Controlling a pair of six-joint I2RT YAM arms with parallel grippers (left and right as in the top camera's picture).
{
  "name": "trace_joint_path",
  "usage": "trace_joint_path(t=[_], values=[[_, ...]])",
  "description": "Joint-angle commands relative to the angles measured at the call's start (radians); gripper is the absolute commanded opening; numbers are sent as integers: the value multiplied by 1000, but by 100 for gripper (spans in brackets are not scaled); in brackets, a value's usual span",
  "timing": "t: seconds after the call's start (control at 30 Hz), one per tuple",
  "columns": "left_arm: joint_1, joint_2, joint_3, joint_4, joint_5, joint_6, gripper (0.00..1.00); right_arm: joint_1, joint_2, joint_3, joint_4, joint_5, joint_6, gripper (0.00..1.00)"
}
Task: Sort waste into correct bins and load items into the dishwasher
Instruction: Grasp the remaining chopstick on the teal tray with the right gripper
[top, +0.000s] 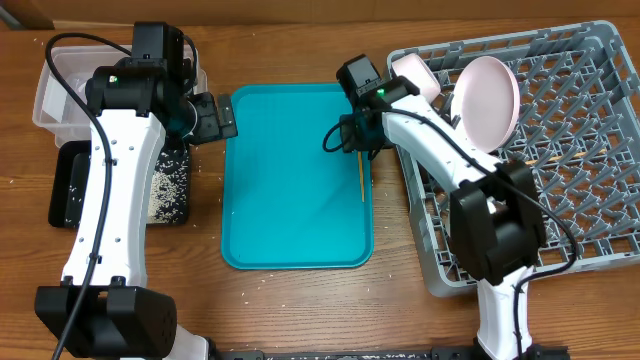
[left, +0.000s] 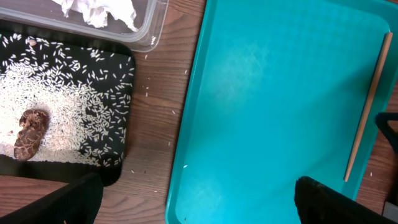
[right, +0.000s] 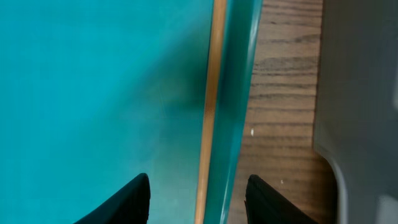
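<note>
Next, my right gripper moves down onto the thin wooden stick beside the teal tray's rim and closes. Its open fingers already are on either side of the stick from above.
The black tray (top: 70, 185) holds rice crumbs and a brown lump (left: 30, 132). The clear tub (top: 48, 95) holds a white napkin (left: 99, 12). The pink plate (top: 487, 100) stands tilted in the grey dish rack (top: 580, 170), with a small white cup or bowl (top: 415, 75) beside it. My left gripper (top: 222, 115) is open and empty over the teal tray's left edge, as its wrist view (left: 199, 202) shows. My right gripper (top: 352, 140) is open, its fingers (right: 199, 202) on either side of a thin wooden stick (right: 211, 93) lying along the tray's right rim. The red wrapper is out of view.
The teal serving tray (top: 290, 180) lies in the middle, with only the stick (top: 361, 180) on it. A few rice grains lie on the wood beside the black tray (left: 149, 93). The rack's corner (right: 360, 93) is close to the tray's right rim.
</note>
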Motion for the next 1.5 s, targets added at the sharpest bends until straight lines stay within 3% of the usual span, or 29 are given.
trace_joint_path(t=[0.0, 0.8, 1.0, 1.13, 1.3, 1.47], values=[[2, -5, 18, 1, 7, 11, 100, 0, 29, -2, 11, 15, -8, 51], [2, -5, 18, 1, 7, 11, 100, 33, 142, -14, 101, 55, 57, 48], [2, -5, 18, 1, 7, 11, 100, 40, 143, -14, 95, 35, 84, 28], [2, -5, 18, 1, 7, 11, 100, 40, 143, -14, 92, 21, 110, 4], [2, -5, 18, 1, 7, 11, 100, 40, 140, 5, 76, -58, 109, 4], [2, -5, 18, 1, 7, 12, 100, 36, 65, 149, -66, -118, 101, 4]])
